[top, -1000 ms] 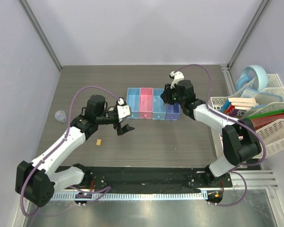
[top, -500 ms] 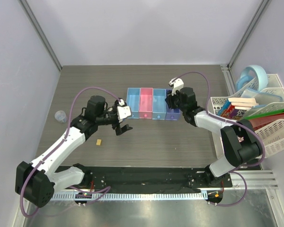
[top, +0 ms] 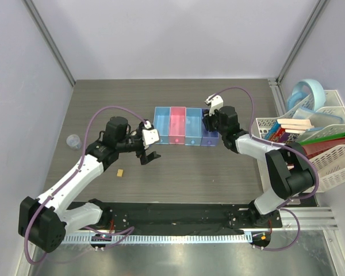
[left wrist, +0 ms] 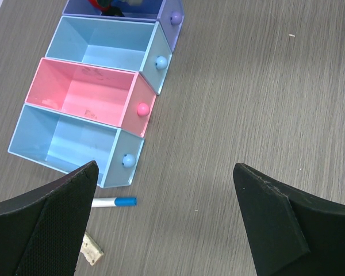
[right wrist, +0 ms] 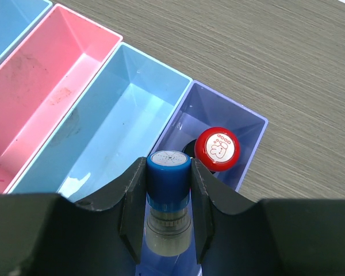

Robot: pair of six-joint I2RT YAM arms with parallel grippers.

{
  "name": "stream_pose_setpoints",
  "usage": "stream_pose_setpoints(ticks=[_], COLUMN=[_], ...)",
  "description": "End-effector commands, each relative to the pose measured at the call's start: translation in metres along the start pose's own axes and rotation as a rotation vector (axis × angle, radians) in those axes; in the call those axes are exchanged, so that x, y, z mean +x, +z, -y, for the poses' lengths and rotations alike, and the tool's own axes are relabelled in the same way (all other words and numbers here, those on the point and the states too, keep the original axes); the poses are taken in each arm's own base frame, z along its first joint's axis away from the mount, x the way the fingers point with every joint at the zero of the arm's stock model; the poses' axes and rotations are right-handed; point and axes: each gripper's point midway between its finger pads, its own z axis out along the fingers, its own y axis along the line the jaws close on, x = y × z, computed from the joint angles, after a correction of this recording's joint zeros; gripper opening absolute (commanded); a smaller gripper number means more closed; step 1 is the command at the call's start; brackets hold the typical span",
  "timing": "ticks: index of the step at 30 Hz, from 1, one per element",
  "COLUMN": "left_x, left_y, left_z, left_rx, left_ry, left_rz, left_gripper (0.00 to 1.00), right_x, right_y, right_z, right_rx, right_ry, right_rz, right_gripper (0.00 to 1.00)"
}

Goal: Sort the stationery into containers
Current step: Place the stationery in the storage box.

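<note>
My right gripper lowers a little over the nearer part of the darker blue bin (right wrist: 250,144) next, since the red-capped bottle (right wrist: 217,148) already fills the bin's far end.
The containers (top: 186,126) are four joined bins in a row: light blue, pink, light blue and darker blue. My right gripper (right wrist: 168,172) is shut on a small blue-capped cylinder (right wrist: 168,187), held upright over the darker blue bin (right wrist: 250,144). The red-capped black bottle (right wrist: 217,148) stands inside that bin. My left gripper (left wrist: 165,172) hangs open over bare table, just in front of the first light blue bin (left wrist: 75,144). A white pen with a blue cap (left wrist: 114,202) and a tan block (left wrist: 92,251) lie by its left finger. A clear round roll (top: 73,141) sits at the far left.
A white rack (top: 316,138) with books and folders stands at the right edge, with a light blue round object (top: 307,92) behind it. Grey walls close the table at the back and sides. The pink bin (right wrist: 52,86) and the light blue bin (right wrist: 121,115) beside it hold nothing.
My right gripper has shifted a little nearer and to the right with the cylinder, settling over the darker blue bin. The left arm has barely moved.
</note>
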Motion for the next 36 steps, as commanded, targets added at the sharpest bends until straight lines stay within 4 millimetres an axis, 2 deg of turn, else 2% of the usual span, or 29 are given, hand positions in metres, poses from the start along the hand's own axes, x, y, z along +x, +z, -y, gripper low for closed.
stream_pose_setpoints(ticks=[1,16,36], left_x=[-0.009,-0.009,-0.01], left_y=[-0.004,-0.004,-0.004], left_z=[-0.002,0.0,0.0], left_rx=[-0.014,-0.008,-0.003], left_ry=[0.031,0.029,0.029], left_rz=[0.022,0.025,0.028], left_gripper=[1.0,1.0,1.0], right_x=[-0.011,0.011,0.009], right_y=[0.002,0.005,0.005], right_z=[0.004,-0.001,-0.003], right_rx=[0.008,-0.017,-0.027], right_ry=[-0.005,0.009,0.014], right_rz=[0.049,-0.01,-0.009], right_gripper=[0.25,0.26,0.29])
